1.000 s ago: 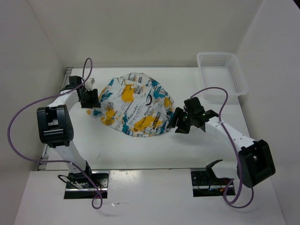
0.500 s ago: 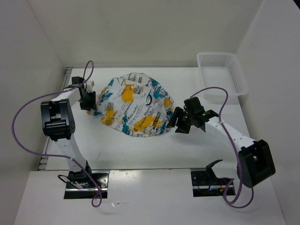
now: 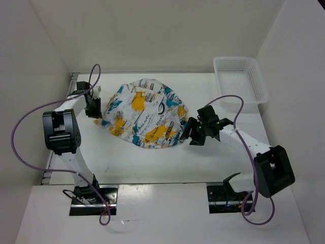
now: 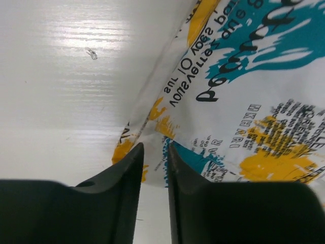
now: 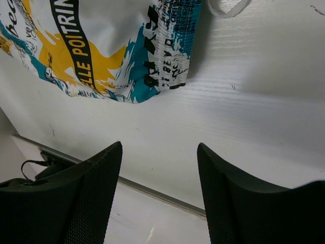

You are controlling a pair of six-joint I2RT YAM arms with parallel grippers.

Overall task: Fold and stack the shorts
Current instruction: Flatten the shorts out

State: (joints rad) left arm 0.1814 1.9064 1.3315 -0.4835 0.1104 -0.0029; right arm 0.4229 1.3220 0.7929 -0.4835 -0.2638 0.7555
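Note:
Next, the right gripper moves down and to the left in the top view onto the shorts' banded corner (image 3: 182,139) (image 5: 171,81), since its open fingers face bare table.
The shorts (image 3: 144,114) lie in a rumpled, rounded heap on the white table, white cloth with teal and orange patches and dark lettering. My left gripper (image 3: 96,110) is at their left edge. In the left wrist view its jaws (image 4: 155,146) stand narrow, still apart and empty above the shorts' hem (image 4: 244,101). My right gripper (image 3: 189,133) hovers just off the heap's right edge. In the right wrist view it (image 5: 160,145) is open over bare table, with the shorts' banded corner (image 5: 167,46) a little ahead of the fingertips.
A white mesh basket (image 3: 234,59) stands at the back right of the table (image 3: 152,162). A white cord loop (image 5: 226,10) pokes out beside the shorts' corner. Enclosure walls rise on the left, back and right. Purple cables arc from both arms.
The left gripper has moved left, slightly away from the shorts' left edge, and its jaws have narrowed above the hem. The right arm has shifted only slightly, jaws still apart.

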